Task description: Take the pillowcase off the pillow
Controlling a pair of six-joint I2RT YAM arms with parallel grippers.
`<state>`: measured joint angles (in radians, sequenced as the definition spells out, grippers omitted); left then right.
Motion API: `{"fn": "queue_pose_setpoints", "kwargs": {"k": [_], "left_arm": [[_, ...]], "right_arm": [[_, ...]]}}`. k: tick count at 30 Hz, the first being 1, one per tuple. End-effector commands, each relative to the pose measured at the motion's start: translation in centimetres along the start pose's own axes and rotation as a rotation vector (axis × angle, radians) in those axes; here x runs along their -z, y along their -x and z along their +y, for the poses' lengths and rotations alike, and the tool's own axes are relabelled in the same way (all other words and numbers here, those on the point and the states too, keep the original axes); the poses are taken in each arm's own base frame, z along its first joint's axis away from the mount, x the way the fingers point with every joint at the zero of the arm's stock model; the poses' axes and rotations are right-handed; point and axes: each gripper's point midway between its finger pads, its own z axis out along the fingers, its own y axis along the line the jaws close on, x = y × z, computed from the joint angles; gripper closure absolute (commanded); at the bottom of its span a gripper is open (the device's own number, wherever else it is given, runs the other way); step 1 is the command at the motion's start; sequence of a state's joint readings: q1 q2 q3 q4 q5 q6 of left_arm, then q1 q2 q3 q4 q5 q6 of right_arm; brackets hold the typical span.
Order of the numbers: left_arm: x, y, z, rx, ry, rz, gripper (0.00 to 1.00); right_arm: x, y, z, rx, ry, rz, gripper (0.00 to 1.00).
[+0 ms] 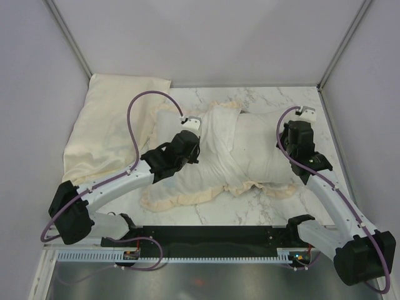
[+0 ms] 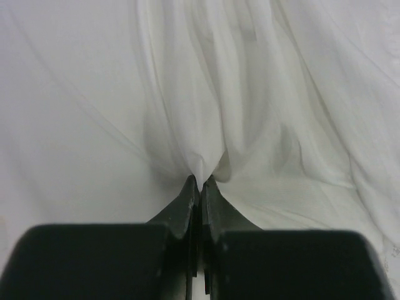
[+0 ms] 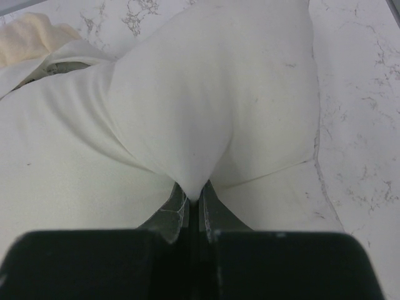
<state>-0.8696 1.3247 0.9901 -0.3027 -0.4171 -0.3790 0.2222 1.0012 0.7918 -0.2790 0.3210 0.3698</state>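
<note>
I need to pull the partly cased pillow with my right gripper next, to the right in the top view, toward the bare marble by the wall, and then let go of it.
The pillowcase lies whitish face up mid-table, bunched into folds, with its cream ruffled frill along the near edge. The plump off-white pillow sticks out of it to the right. My left gripper is shut on a pinch of the pillowcase; its fingertips meet on the gathered folds. My right gripper is shut on the pillow's right end, with the fabric drawn into a point at the fingertips. A bit of frill shows in the far left of the right wrist view.
A flat pale-yellow cloth lies at the back left against the wall. The table is white marble with walls on three sides. A black rail runs along the near edge between the arm bases.
</note>
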Motion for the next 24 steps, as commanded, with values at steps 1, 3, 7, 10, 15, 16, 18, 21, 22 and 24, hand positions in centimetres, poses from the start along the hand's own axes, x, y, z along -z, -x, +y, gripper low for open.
{"fn": "queue_pose_setpoints", "kwargs": {"k": [1, 3, 7, 10, 15, 16, 18, 21, 22, 24], "left_arm": [[1.1, 1.4, 3.0, 0.03, 0.1, -0.033, 0.98], [1.4, 1.8, 4.3, 0.043, 0.127, -0.042, 0.98], [2.8, 3.0, 8.6, 0.115, 0.2, -0.085, 0.98], [3.5, 3.3, 10.9, 0.156, 0.231, -0.104, 0.98], [5.1, 4.3, 12.4, 0.177, 0.26, -0.153, 0.98], [5.2, 4.5, 12.7, 0.18, 0.271, -0.157, 0.98], [5.4, 4.6, 13.1, 0.18, 0.288, -0.161, 0.98], [5.4, 4.5, 14.1, 0.176, 0.334, -0.157, 0.98], [5.5, 4.5, 14.6, 0.18, 0.356, -0.158, 0.98], [5.7, 4.5, 15.3, 0.184, 0.39, -0.16, 0.98]], "right_arm": [[-0.1, 1.1, -0.9, 0.02, -0.05, -0.013, 1.0], [0.4, 3.2, -1.0, 0.019, -0.055, -0.053, 1.0], [1.4, 7.1, -2.1, 0.031, -0.094, -0.113, 1.0], [1.9, 9.6, -2.8, 0.032, -0.116, -0.15, 1.0], [2.8, 12.5, -4.8, 0.016, -0.163, -0.198, 1.0], [3.2, 13.1, -5.0, 0.01, -0.169, -0.209, 1.0], [3.5, 13.7, -6.0, -0.001, -0.182, -0.222, 1.0], [3.9, 14.3, -7.0, -0.002, -0.208, -0.229, 1.0], [4.1, 14.4, -7.5, 0.0, -0.219, -0.227, 1.0], [4.2, 14.4, -8.1, -0.001, -0.231, -0.222, 1.0]]}}
